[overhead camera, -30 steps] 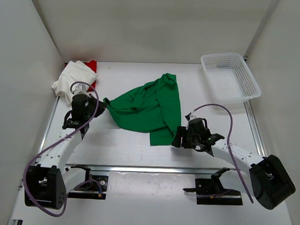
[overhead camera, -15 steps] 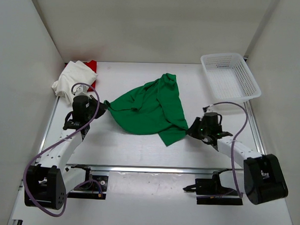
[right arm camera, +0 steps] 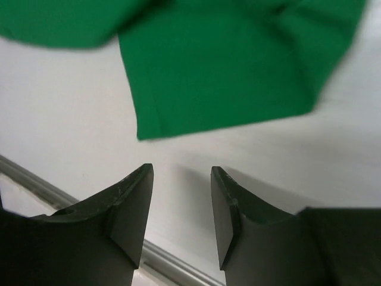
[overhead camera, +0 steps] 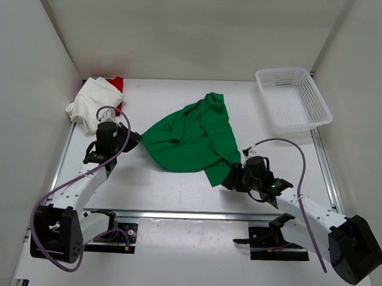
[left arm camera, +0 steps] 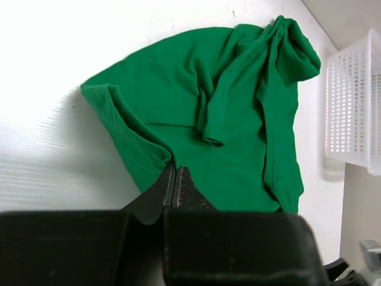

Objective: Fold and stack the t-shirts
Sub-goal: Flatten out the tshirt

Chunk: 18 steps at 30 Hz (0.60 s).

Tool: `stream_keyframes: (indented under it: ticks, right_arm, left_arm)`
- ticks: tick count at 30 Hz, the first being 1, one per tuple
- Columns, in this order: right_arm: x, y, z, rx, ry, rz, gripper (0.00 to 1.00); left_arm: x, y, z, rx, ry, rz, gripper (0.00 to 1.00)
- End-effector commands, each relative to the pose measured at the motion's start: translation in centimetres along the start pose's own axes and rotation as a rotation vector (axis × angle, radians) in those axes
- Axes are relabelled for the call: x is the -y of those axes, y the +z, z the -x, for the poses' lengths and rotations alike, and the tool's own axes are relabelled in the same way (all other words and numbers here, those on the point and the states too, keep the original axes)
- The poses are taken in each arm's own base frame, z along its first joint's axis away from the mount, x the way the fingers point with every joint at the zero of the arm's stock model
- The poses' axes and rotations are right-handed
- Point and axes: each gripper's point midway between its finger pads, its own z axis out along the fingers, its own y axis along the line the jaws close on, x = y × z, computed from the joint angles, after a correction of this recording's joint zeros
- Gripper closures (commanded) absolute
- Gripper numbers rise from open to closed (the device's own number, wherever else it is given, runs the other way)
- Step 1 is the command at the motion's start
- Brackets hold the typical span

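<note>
The fingers of my right gripper hang over bare table. My right gripper should next go left in the top view to the green t-shirt's near corner and down.
The green t-shirt (overhead camera: 191,140) lies crumpled and partly spread in the middle of the table. My left gripper (overhead camera: 137,140) is at its left edge, shut on a fold of the cloth; the left wrist view shows the closed tips (left arm camera: 174,170) pinching the green t-shirt (left arm camera: 226,101). My right gripper (overhead camera: 230,180) is open and empty, just off the shirt's near right corner. In the right wrist view its gripper (right arm camera: 180,173) is over bare table, short of the green hem (right arm camera: 226,71). The white t-shirt (overhead camera: 92,102) lies bunched at the back left, on top of the red t-shirt (overhead camera: 118,84).
A white plastic mesh basket (overhead camera: 294,96) stands at the back right and shows in the left wrist view (left arm camera: 351,107). White walls close the table on three sides. A metal rail (overhead camera: 195,214) runs along the near edge.
My right gripper swung right, spreading the shirt's near corner, then came back left and now sits open off that corner. My left gripper shifted slightly right with the cloth.
</note>
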Motion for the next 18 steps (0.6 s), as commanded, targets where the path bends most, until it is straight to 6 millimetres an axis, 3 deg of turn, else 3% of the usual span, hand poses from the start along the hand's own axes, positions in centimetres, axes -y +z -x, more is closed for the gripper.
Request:
stream_keyframes:
  ticks: [1,2,3,7,10,14,18]
  right_arm:
    - [-1.2,0.6,-1.1,-0.014,0.019,-0.023,0.58]
    - [-2.2,0.9,-0.8,-0.007,-0.017,-0.029,0.59]
    - [-1.8,1.3,-1.7,-0.048,-0.036,-0.061,0.60]
    - [-2.5,2.4,-1.9,-0.069,-0.072,-0.105,0.59]
    - [-1.7,3.1,-2.3,-0.063,-0.037,-0.149,0.58]
    - [-0.4,3.7,-3.2,-0.090,-0.086,-0.262,0.64]
    - [-0.4,4.2,-3.1,-0.102,-0.132,-0.332,0.66]
  left_arm:
    - [1.1,-0.2,0.0,0.008,0.008,-0.036,1.00]
    - [1.2,-0.2,-0.3,0.002,0.009,-0.040,1.00]
    - [1.1,-0.3,-0.4,0.003,0.009,-0.039,1.00]
    - [1.7,-0.7,-0.6,0.010,0.025,-0.055,1.00]
    - [2.0,-0.8,-0.9,0.006,0.026,-0.067,1.00]
    - [1.7,-0.6,-1.1,-0.005,0.020,-0.066,1.00]
    - [2.2,-0.8,-1.0,-0.005,0.013,-0.081,1.00]
